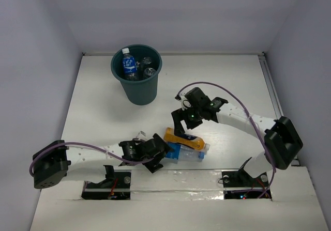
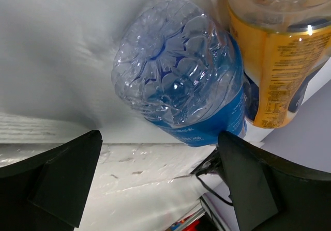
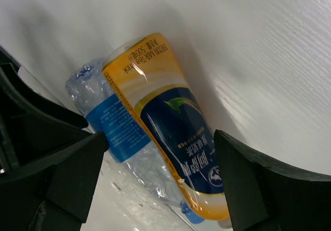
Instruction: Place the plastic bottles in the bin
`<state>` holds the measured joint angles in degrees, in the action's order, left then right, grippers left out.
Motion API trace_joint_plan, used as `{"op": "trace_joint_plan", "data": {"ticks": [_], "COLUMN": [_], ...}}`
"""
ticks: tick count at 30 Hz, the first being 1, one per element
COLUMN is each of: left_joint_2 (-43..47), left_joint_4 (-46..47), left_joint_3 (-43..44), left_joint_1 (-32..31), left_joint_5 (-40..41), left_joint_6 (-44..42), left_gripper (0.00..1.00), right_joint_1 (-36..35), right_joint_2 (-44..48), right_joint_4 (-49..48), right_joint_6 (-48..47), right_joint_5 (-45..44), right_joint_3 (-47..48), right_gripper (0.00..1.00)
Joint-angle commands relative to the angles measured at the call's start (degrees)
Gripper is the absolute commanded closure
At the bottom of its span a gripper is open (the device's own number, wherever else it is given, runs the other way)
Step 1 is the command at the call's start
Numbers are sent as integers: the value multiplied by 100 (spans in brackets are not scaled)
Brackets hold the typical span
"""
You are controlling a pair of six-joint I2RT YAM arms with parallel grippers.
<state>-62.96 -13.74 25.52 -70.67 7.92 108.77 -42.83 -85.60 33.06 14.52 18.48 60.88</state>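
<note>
The dark label of the orange bottle (image 1: 190, 137) (image 3: 176, 138) is below the right gripper and the open fingers already span its width, so the right gripper will go down onto it next.
The dark teal bin (image 1: 139, 92) stands at the back left and holds a blue-labelled bottle (image 1: 128, 64) and clear bottles (image 1: 147, 68). Two bottles lie side by side on the table: an orange one with a dark label (image 1: 184, 139) and a clear one with a blue label (image 1: 187, 154). My left gripper (image 1: 163, 153) is open at the base end of the clear bottle (image 2: 176, 81), with the orange bottle (image 2: 274, 50) beside it. My right gripper (image 1: 185, 129) is open above the orange bottle (image 3: 176, 138), its jaws astride it. The clear bottle (image 3: 114, 127) lies next to that.
The white table (image 1: 232, 81) is walled on three sides. A raised lip (image 1: 176, 182) with the arm bases runs along the near edge, just in front of the two bottles. The left arm's black body (image 3: 26, 117) is close to the right gripper.
</note>
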Motion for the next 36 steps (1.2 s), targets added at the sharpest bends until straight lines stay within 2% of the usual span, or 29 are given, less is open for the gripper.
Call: {"op": "trace_joint_plan", "data": {"ticks": [1,9,12,15,18,22,24,26,31,36], "left_joint_2": [-242,-533,-341,11,257,372,407,477,259,-471], "left_joint_4": [-261,-261,-252,-261,-279,-296,-296,-121,870,1259], "left_joint_3": [85,24,-257,-486,-522,-408,-407,-451,-522,-249], "left_joint_1": [-69,-69,-69,-69,-69,-69,10,237,897,1170], "left_joint_5": [763,1238,1343,1527,1764,2055,2152,2205,1994,1669], "left_joint_6": [996,1655,1884,2034,2087,2087,2052,1938,893,338], "left_gripper": [8,20,18,11,6,4,3,3,6,17], "right_joint_1": [3,3,3,55,55,108,108,108,161,214], "right_joint_2": [-272,-1062,-1335,-1485,-1486,-1354,-1187,-1029,-563,-212], "right_joint_4": [-642,-775,-783,-827,-994,-1117,-1249,-1389,-1522,-1522], "right_joint_6": [-20,-28,-46,15,296,560,639,771,894,956], "right_joint_5": [235,-72,-160,-353,-608,-819,-811,-750,-767,-802], "right_joint_3": [-6,187,275,336,319,196,47,-269,-665,-823], "right_gripper": [10,10,10,11,21,42,43,44,45,46]}}
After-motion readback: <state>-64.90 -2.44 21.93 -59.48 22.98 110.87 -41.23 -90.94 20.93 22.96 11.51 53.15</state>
